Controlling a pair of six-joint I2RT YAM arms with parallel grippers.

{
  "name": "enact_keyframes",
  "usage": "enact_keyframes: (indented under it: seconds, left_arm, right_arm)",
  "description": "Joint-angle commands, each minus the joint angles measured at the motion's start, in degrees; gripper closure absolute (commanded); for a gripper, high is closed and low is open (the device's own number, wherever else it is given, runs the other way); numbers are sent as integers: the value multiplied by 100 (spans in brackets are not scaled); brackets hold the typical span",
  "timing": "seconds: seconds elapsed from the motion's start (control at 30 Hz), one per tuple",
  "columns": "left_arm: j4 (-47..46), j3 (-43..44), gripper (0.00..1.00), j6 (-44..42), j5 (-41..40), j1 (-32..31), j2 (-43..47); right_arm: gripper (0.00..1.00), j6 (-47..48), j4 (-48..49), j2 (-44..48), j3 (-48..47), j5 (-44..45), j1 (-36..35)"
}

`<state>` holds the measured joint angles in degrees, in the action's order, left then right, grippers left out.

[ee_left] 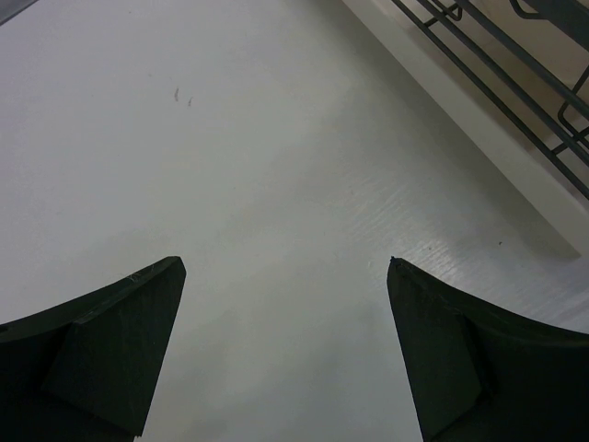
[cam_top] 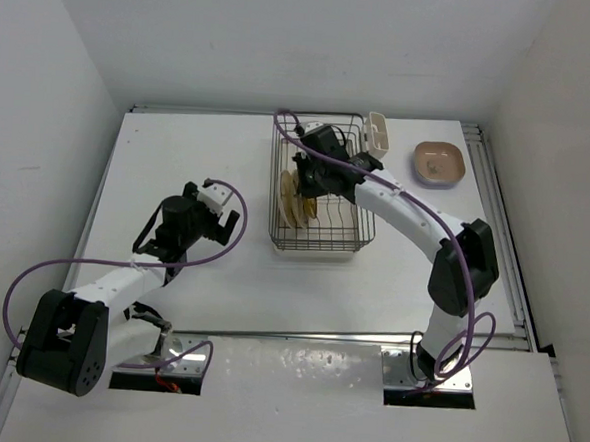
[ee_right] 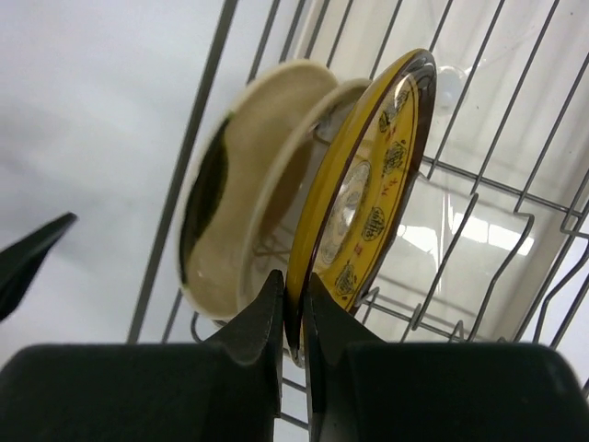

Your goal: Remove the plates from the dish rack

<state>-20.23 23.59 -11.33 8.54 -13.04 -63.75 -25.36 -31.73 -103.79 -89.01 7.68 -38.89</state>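
Observation:
Bare tabletop by the pinkish-beige plate lies to the right of my right gripper in the top view: I will lift over the dish rack, lower there and release.
The silver wire dish rack stands at the table's middle back. Three thin plates stand on edge in its left part: a yellow-gold patterned plate and two cream plates just left of it. My right gripper reaches into the rack and is shut on the yellow-gold plate's upper rim, one finger on each face. From above, my right gripper sits over the plates. A pinkish-beige rounded-square plate lies on the table right of the rack. My left gripper hovers open and empty left of the rack.
A white cutlery cup is clipped to the rack's back right corner. In the left wrist view my left gripper is over bare white table, with the rack's base and wires at the upper right. White walls enclose the table.

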Motion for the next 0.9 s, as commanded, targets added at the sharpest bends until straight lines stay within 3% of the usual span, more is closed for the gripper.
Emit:
enact_keyframes:
  seconds: [0.0,0.17,0.6,0.7,0.87]
  left_arm:
    - [-209,-57,1,43,34,-15,64]
    - [-245,-66,1,17,34,-15,64]
    - [-306,-101,1,17,43,-6,64]
    - [-315,-127,1,35,17,-15,90]
    - [-333,-127,1,52,-27,-6,99]
  right_arm:
    - [100,-179,-18,341,-345,128,22]
    - [100,-592,-194,613,-442,-82,285]
    - [100,-900,624,1782,182,-751,980]
    - [100,-716,510,2037,217,-410,1147]
    - [100,390,89,2450,148,451,1402]
